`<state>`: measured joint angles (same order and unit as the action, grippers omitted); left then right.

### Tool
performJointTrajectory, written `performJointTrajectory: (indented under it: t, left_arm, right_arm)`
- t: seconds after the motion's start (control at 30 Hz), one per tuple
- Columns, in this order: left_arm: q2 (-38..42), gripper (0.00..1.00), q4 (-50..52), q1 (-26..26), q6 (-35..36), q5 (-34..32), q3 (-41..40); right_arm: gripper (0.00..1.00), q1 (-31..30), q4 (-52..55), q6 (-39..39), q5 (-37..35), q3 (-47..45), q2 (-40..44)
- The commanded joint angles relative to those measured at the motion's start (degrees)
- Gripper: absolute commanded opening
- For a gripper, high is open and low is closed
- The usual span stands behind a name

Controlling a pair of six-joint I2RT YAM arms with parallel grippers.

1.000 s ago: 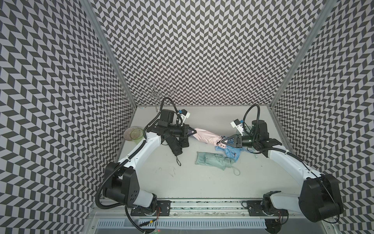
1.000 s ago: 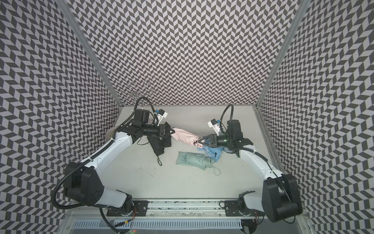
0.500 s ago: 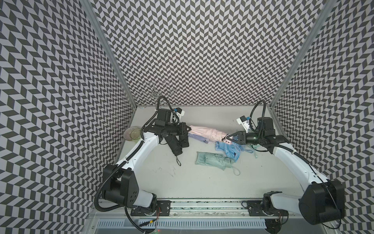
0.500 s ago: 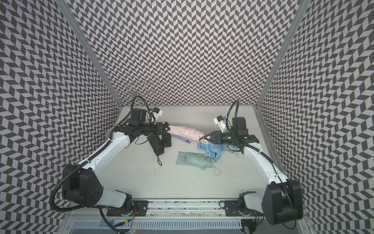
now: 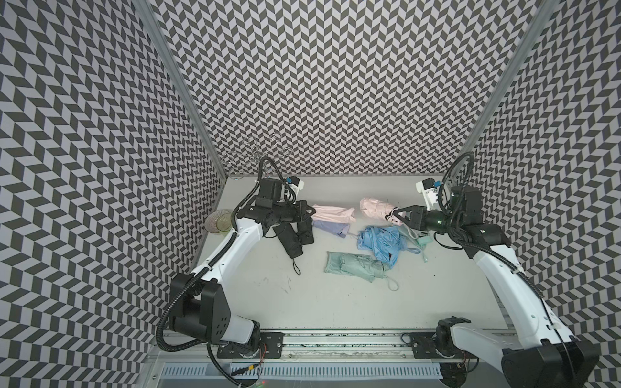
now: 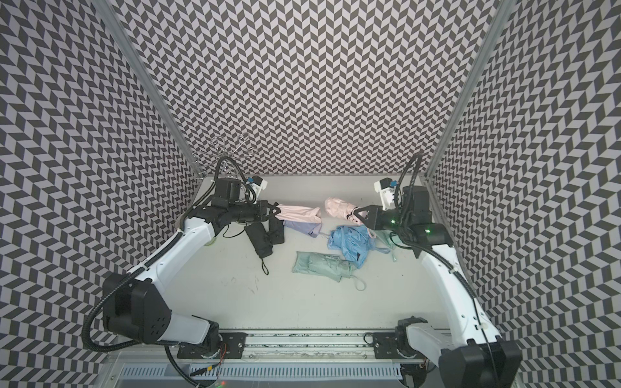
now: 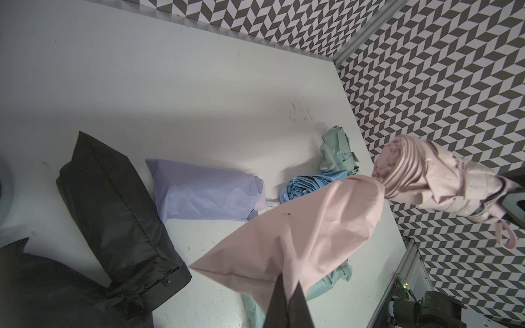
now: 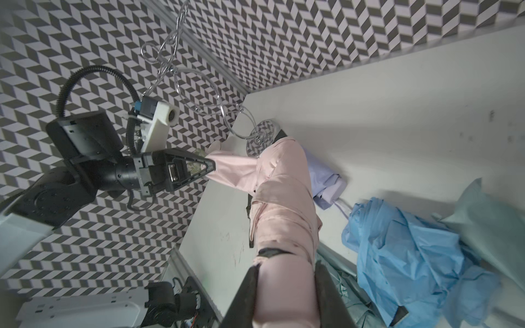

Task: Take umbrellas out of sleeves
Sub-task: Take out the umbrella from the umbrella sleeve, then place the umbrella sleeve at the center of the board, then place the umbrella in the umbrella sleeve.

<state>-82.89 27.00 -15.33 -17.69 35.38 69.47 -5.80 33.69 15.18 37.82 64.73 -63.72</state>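
My left gripper moves down and outward next and releases the pink sleeve onto the bare tabletop beyond the lilac sleeve [image 5: 331, 226] [image 7: 265, 144]. The pink umbrella is fully out.
My left gripper [image 5: 313, 212] [image 7: 288, 292] is shut on the closed end of the smooth pink sleeve [image 5: 332, 213] [image 7: 306, 227], which hangs slack above the table. My right gripper [image 5: 396, 216] [image 8: 287, 284] is shut on the handle of the pleated pink umbrella [image 5: 374, 208] [image 8: 284, 204]. In both top views a small gap separates the umbrella's tip from the sleeve's mouth [image 6: 317, 212]. A lilac sleeve [image 5: 331, 226] lies under the pink one. A loose light blue umbrella [image 5: 379, 238], a mint green umbrella [image 5: 353, 267] and two black ones [image 5: 290, 240] lie on the table.
A wire rack [image 5: 255, 158] stands in the back left corner. Clear cups [image 5: 220, 221] sit at the table's left edge behind my left arm. A mint green handle with a strap [image 5: 421, 240] lies under my right wrist. Patterned walls close in three sides.
The two grippers have pulled apart, left one leftward and right one rightward. The pink umbrella has slid fully out of the pink sleeve, which now hangs empty.
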Motion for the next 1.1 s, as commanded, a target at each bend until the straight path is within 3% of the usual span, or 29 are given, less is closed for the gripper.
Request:
performJointTrajectory:
  t: [0.0, 0.37, 0.67, 1.07]
  left_arm:
    - [1.0, 0.0, -1.1, 0.3, 0.0, 0.1, 1.7]
    - [-3.0, 0.0, -7.7, -3.4, -4.4, 2.0, 3.0]
    - [-16.0, 0.0, -14.4, -9.8, -9.5, -3.3, 10.5]
    - [-34.7, 0.0, -18.2, -10.2, -11.2, -6.3, 21.3]
  right_arm:
    - [0.0, 0.2, -3.4, -0.5, -3.6, 3.4, 2.5]
    - [0.0, 0.5, -27.0, 11.0, 0.1, 0.0, -1.0]
    - [0.0, 1.8, -38.7, 15.4, 2.1, 0.0, -8.1]
    - [0.0, 2.4, -46.9, 17.3, 5.3, -4.3, -12.7]
